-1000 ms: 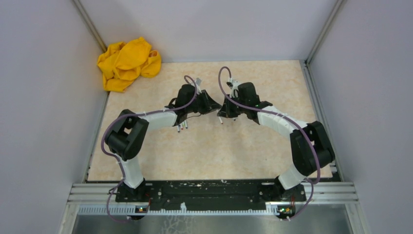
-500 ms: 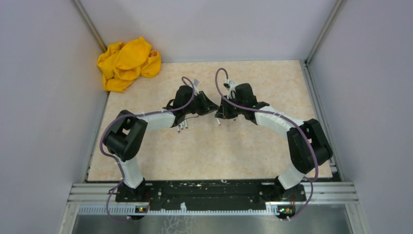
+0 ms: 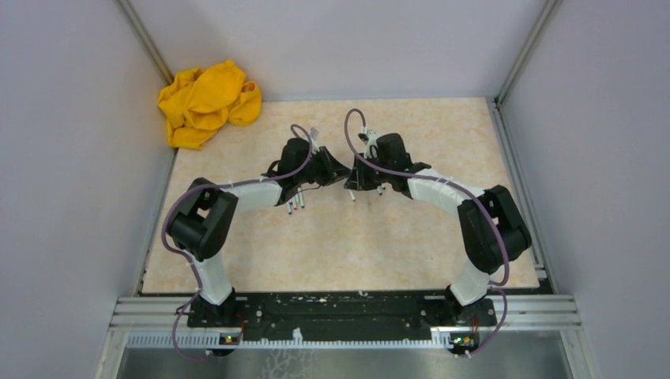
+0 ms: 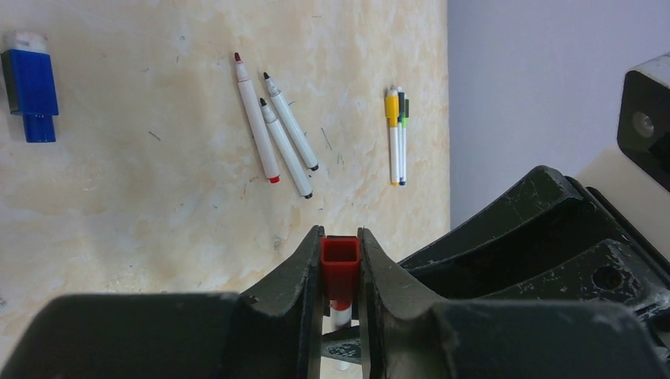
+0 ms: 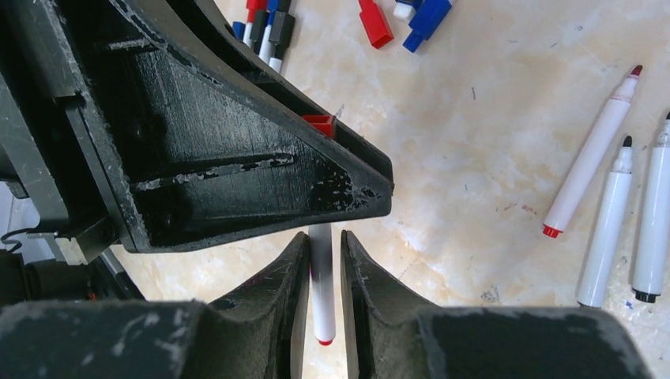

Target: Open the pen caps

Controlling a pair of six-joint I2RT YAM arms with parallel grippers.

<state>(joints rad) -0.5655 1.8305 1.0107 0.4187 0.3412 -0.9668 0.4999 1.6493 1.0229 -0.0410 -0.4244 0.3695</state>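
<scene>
The robot's right gripper will next move down and to the right in the top view to the bare tabletop beside the uncapped pens and release there, since opened pens lie there.
My left gripper (image 4: 340, 237) is shut on a red pen cap (image 4: 340, 264), whose square end faces the camera. A white pen barrel (image 5: 321, 292) with a red end sticks out of it and runs between the fingers of my right gripper (image 5: 324, 237), which is part open around it. The two grippers meet tip to tip above mid-table in the top view, left (image 3: 336, 168) and right (image 3: 353, 180). The red cap (image 5: 320, 124) also peeks past the left gripper's body in the right wrist view. Three uncapped pens (image 4: 272, 130) lie side by side on the table.
Loose red (image 5: 375, 20) and blue (image 5: 427, 16) caps and a bunch of capped pens (image 5: 265, 28) lie further off. A blue cap (image 4: 30, 87) and a yellow-capped pen bundle (image 4: 395, 134) lie on the table. A yellow cloth (image 3: 207, 103) sits at the back left corner.
Both grippers have shifted slightly left together, the right one closing in on the left. The loose pens have not moved.
</scene>
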